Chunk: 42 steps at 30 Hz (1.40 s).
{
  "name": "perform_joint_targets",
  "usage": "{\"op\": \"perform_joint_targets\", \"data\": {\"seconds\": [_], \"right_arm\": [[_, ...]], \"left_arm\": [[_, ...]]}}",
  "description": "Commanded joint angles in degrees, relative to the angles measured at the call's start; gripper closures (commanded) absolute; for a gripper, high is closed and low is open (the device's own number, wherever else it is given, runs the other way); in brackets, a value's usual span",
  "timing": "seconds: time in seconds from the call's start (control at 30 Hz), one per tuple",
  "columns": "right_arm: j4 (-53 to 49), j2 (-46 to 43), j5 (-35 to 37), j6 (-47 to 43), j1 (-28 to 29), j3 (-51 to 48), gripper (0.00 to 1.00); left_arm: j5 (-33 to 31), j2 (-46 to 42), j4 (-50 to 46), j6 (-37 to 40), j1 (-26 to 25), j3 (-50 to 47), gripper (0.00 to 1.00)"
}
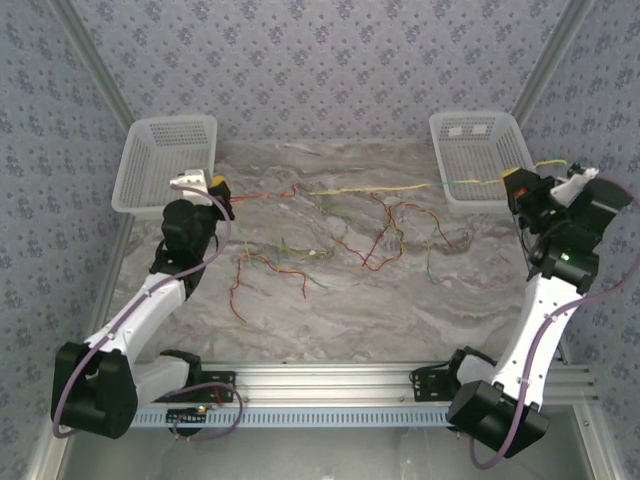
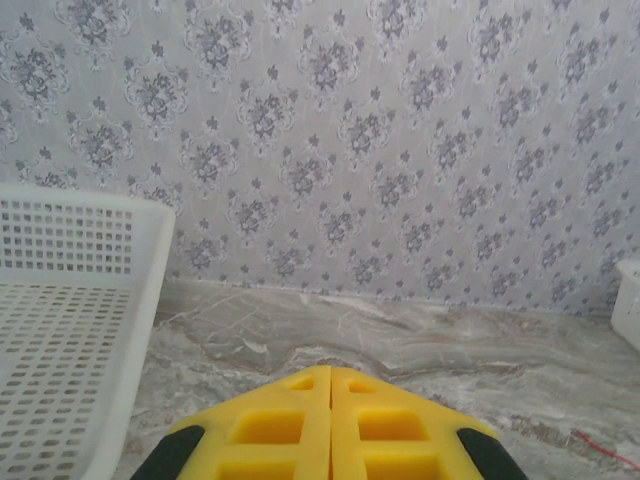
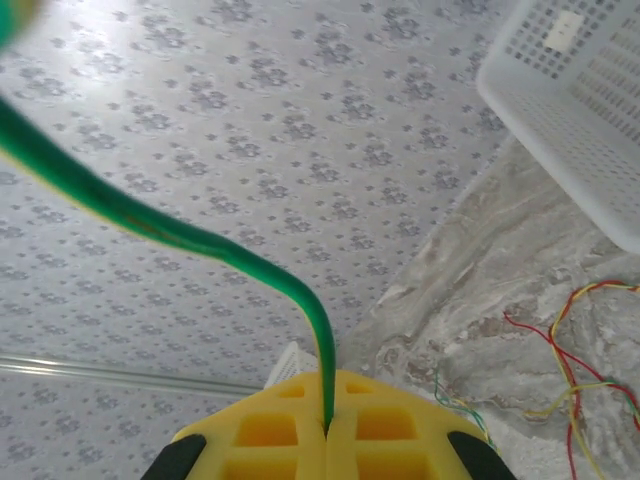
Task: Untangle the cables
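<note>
I will pull my right gripper farther away from the basket first, then swing back toward the basket with the cable and release it.
Thin red, yellow, green and orange cables (image 1: 380, 235) lie in a loose tangle across the middle of the marble table. One yellow-green cable (image 1: 400, 187) runs in a nearly straight line toward my right gripper (image 1: 512, 177). In the right wrist view that gripper (image 3: 328, 425) is shut on the green cable (image 3: 200, 240), which rises from between the yellow fingers and curves up to the left. My left gripper (image 1: 218, 184) hovers by the left basket, and a red cable (image 1: 262, 196) ends close to it. In the left wrist view it (image 2: 330, 375) is shut, with nothing seen between the fingers.
A white mesh basket (image 1: 165, 165) stands at the back left and another (image 1: 480, 160) at the back right. Patterned walls close in the table on three sides. The aluminium rail (image 1: 330, 385) with the arm bases runs along the near edge.
</note>
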Motion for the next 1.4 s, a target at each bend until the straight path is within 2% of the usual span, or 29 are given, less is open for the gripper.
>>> {"op": "perform_joint_targets", "data": {"seconds": [0.0, 0.03, 0.1, 0.2, 0.3, 0.4, 0.5, 0.63, 0.73, 0.83, 0.93, 1.0, 1.03, 1.07, 1.1, 1.13, 1.27, 1.37], "right_arm": [[3.18, 2.73, 13.49, 1.0, -8.35, 9.06, 1.0], [3.94, 3.99, 12.2, 3.22, -10.54, 10.81, 1.0], [0.82, 5.42, 14.27, 3.09, -14.17, 15.61, 1.0], [-3.22, 7.45, 17.84, 2.19, -16.42, 21.36, 1.0], [-7.15, 8.11, 20.54, -1.27, -13.45, 23.73, 1.0], [-5.71, 6.59, 21.16, -1.41, -11.27, 19.91, 1.0], [-7.38, 5.98, 24.87, -5.23, -5.15, 18.22, 1.0], [-10.69, 5.36, 34.81, -11.61, 4.47, 15.45, 1.0], [-10.23, 5.97, 37.1, -15.21, 14.52, 12.03, 1.0], [-9.95, 8.4, 41.95, -18.77, 27.27, 8.66, 0.97], [-11.47, 13.13, 45.66, -23.38, 35.94, 7.58, 0.89], [-12.45, 16.86, 45.15, -23.69, 38.65, 7.58, 0.84], [-14.23, 18.19, 45.23, -23.76, 39.64, 7.45, 0.72], [-14.41, 19.19, 45.75, -24.46, 40.82, 6.83, 0.53], [-14.52, 19.65, 46.82, -25.29, 41.78, 6.43, 0.41], [-14.76, 19.7, 48.2, -26.29, 42.71, 6.29, 0.35], [-7.8, 15.01, 50.02, -36.17, 47.2, 4.18, 0.25], [-1.25, 9.74, 59.29, -46.07, 52.54, 2.26, 0.12]], "left_arm": [[-17.75, -0.15, -5.38, -0.4, 8.27, -0.52, 1.0], [-17.87, 0.01, -5.55, -0.5, 8.69, -0.67, 1.0], [-18.41, 0.84, -5.54, -0.98, 9.42, -1.03, 1.0], [-14.43, 1.92, -3.67, -1.29, 10.67, -1.66, 1.0], [-13.99, 3.03, -4.07, -0.94, 10.67, -0.6, 1.0], [-9.93, 3.71, -2.76, -0.22, 10.61, -0.27, 1.0], [-9.34, 3.9, -4.01, 0.6, 9.88, 1.15, 1.0], [-8.98, 2.95, -4.32, 1.99, 9.65, 3.75, 1.0], [-2.74, 4.27, -6.79, 3.33, 8.95, 7.72, 1.0], [-1.65, 5.39, -5.46, 7.7, 3.59, 9.33, 1.0], [1.96, 8.32, -5.13, 8.95, 0.77, 11.88, 1.0], [3.07, 10.05, -5.19, 9.33, -0.81, 13.4, 1.0], [3.63, 10.85, -5.19, 10.05, -1.57, 14.13, 1.0], [4.33, 11.53, -5.18, 10.7, -2.32, 14.77, 1.0], [4.93, 11.91, -5.21, 11.04, -2.8, 15.23, 1.0], [6.17, 12.31, -5.29, 11.73, -3.22, 15.62, 1.0], [9.06, 12.65, -4.68, 13.14, -4.27, 15.83, 1.0], [12.51, 12.41, -4.26, 12.94, -4.45, 16.17, 1.0]]}}
